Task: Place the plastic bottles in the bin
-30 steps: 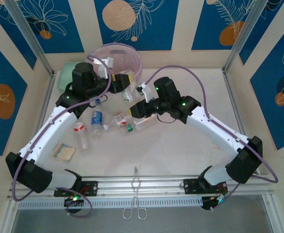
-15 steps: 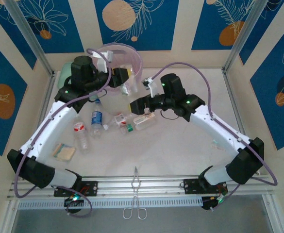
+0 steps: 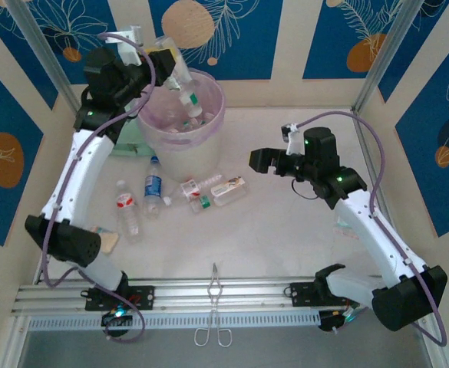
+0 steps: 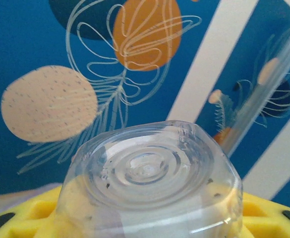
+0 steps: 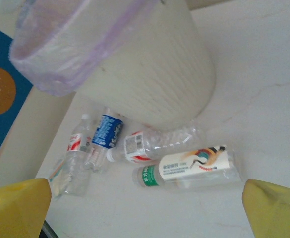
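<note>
The clear plastic bottle goes down into the lilac-lined bin's opening [image 3: 179, 113] next, and my left gripper releases it there. Its green cap already points down over the bottles inside.
My left gripper [image 3: 170, 64] is raised over the bin [image 3: 218, 109], shut on a clear plastic bottle [image 3: 187, 90] that hangs slanted with its green cap down over the opening. In the left wrist view the bottle's round base [image 4: 145, 171] sits between the yellow fingers [image 4: 21, 223]. Several bottles lie inside the lilac-lined bin. On the table in front of it lie a white-label bottle [image 3: 229, 189] [image 5: 192, 167], a crumpled red-label bottle [image 3: 196, 190] [image 5: 152, 144], a blue-label bottle [image 3: 153, 186] [image 5: 106, 131] and a red-label bottle [image 3: 126, 211] [image 5: 74, 148]. My right gripper [image 3: 261, 159] [image 5: 145, 218] hovers open, right of them.
A mint-green case [image 3: 129, 142] lies left of the bin behind the left arm. A yellowish sponge [image 3: 105, 239] peeks out by the left arm's base. Metal tongs [image 3: 215, 307] lie on the front rail. Aluminium posts stand at the table's back corners.
The left arm has lifted its bottle from beside the bin up over its opening. The right gripper has opened and pulled back to the right, away from the bottles on the table.
</note>
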Controlling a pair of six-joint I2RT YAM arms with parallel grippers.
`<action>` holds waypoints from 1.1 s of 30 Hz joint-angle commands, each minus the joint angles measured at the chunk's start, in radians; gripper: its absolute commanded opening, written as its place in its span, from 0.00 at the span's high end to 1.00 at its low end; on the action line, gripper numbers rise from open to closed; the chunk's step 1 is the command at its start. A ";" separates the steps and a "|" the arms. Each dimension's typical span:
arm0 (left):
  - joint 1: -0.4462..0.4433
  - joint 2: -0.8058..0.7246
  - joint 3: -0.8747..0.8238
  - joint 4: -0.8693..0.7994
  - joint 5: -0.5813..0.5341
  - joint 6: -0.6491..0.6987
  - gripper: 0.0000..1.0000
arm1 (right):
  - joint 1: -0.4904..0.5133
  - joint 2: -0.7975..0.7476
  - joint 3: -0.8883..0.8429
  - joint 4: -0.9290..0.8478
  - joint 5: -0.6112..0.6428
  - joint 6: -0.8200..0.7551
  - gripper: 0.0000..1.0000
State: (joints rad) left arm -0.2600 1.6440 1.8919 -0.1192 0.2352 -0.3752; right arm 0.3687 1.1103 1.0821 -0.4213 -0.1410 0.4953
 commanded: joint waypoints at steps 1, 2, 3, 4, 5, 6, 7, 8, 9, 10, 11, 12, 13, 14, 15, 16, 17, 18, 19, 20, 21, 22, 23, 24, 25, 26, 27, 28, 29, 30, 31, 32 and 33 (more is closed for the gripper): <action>0.005 0.093 0.048 0.116 -0.105 0.071 0.87 | -0.004 -0.025 -0.020 -0.039 0.021 0.025 0.01; 0.005 0.120 0.050 0.147 -0.099 0.086 0.89 | -0.004 -0.027 -0.023 -0.046 0.023 0.023 0.01; 0.005 0.146 0.051 0.175 -0.088 0.100 0.91 | -0.003 -0.029 -0.026 -0.049 0.025 0.023 0.01; 0.005 0.167 0.059 0.183 -0.083 0.109 0.93 | -0.005 -0.030 -0.029 -0.050 0.026 0.022 0.01; 0.005 0.194 0.075 0.171 -0.087 0.128 0.95 | -0.005 -0.033 -0.031 -0.053 0.024 0.020 0.01; 0.005 0.218 0.094 0.148 -0.095 0.147 0.96 | -0.005 -0.035 -0.034 -0.052 0.024 0.017 0.01; 0.005 0.237 0.106 0.132 -0.100 0.164 0.97 | -0.004 -0.038 -0.034 -0.053 0.023 0.016 0.01; 0.005 0.255 0.112 0.116 -0.102 0.185 0.98 | -0.007 -0.039 -0.037 -0.055 0.024 0.014 0.01; 0.005 0.269 0.113 0.102 -0.102 0.199 0.99 | -0.008 -0.039 -0.039 -0.057 0.024 0.012 0.01; 0.005 0.280 0.113 0.089 -0.098 0.209 0.99 | -0.009 -0.038 -0.040 -0.059 0.024 0.010 0.01; 0.005 0.292 0.113 0.066 -0.084 0.224 0.99 | -0.011 -0.037 -0.042 -0.063 0.023 0.007 0.01; 0.005 0.301 0.113 0.040 -0.066 0.238 0.99 | -0.013 -0.035 -0.043 -0.061 0.021 0.007 0.01; 0.003 0.310 0.111 0.015 -0.051 0.252 0.99 | -0.014 -0.033 -0.045 -0.061 0.019 0.006 0.01; 0.002 0.319 0.108 -0.015 -0.041 0.271 1.00 | -0.016 -0.031 -0.046 -0.059 0.017 0.006 0.01; 0.001 0.326 0.103 -0.044 -0.034 0.290 1.00 | -0.016 -0.029 -0.048 -0.056 0.017 0.008 0.01; -0.001 0.333 0.102 -0.070 -0.030 0.306 1.00 | -0.016 -0.026 -0.049 -0.054 0.015 0.009 0.01; -0.002 0.339 0.099 -0.099 -0.028 0.323 1.00 | -0.016 -0.022 -0.048 -0.054 0.014 0.007 0.01; -0.003 0.344 0.093 -0.120 -0.030 0.334 1.00 | -0.016 -0.018 -0.048 -0.055 0.014 0.007 0.01; -0.003 0.346 0.083 -0.132 -0.027 0.341 1.00 | -0.017 -0.014 -0.048 -0.055 0.014 0.007 0.01; -0.002 0.348 0.070 -0.142 -0.024 0.351 1.00 | -0.015 -0.009 -0.046 -0.055 0.014 0.007 0.01; -0.003 0.351 0.058 -0.151 -0.020 0.356 1.00 | -0.016 -0.005 -0.047 -0.054 0.012 0.008 0.01; -0.003 0.352 0.047 -0.157 -0.017 0.364 1.00 | -0.016 -0.001 -0.045 -0.054 0.011 0.010 0.01; -0.003 0.354 0.035 -0.163 -0.013 0.372 1.00 | -0.016 0.003 -0.044 -0.054 0.011 0.009 0.01; -0.005 0.357 0.024 -0.168 -0.011 0.380 1.00 | -0.016 0.005 -0.044 -0.053 0.012 0.011 0.01; -0.006 0.359 0.016 -0.173 -0.009 0.389 1.00 | -0.014 0.008 -0.044 -0.054 0.012 0.013 0.01; -0.010 0.364 0.008 -0.183 -0.018 0.402 1.00 | -0.014 0.011 -0.044 -0.054 0.014 0.015 0.01; -0.014 0.368 0.001 -0.193 -0.038 0.424 0.94 | -0.014 0.014 -0.043 -0.059 0.020 0.017 0.01; -0.024 0.373 -0.007 -0.199 -0.066 0.446 0.92 | -0.013 0.018 -0.042 -0.065 0.035 0.024 0.01; -0.030 0.380 -0.015 -0.205 -0.098 0.466 0.92 | -0.013 0.024 -0.037 -0.081 0.069 0.038 0.01; -0.033 0.387 -0.021 -0.207 -0.119 0.479 0.91 | -0.013 0.030 -0.032 -0.108 0.109 0.050 0.01; -0.034 0.396 -0.026 -0.208 -0.123 0.481 0.91 | -0.013 0.036 -0.030 -0.125 0.137 0.060 0.01; -0.033 0.406 -0.029 -0.207 -0.121 0.478 0.91 | -0.014 0.039 -0.030 -0.139 0.159 0.071 0.01; -0.033 0.416 -0.030 -0.207 -0.114 0.472 0.91 | -0.017 0.041 -0.035 -0.144 0.172 0.082 0.01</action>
State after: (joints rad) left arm -0.2958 1.9854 1.9156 -0.2287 0.1883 0.0147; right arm 0.3565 1.1393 1.0451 -0.5030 -0.0498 0.5358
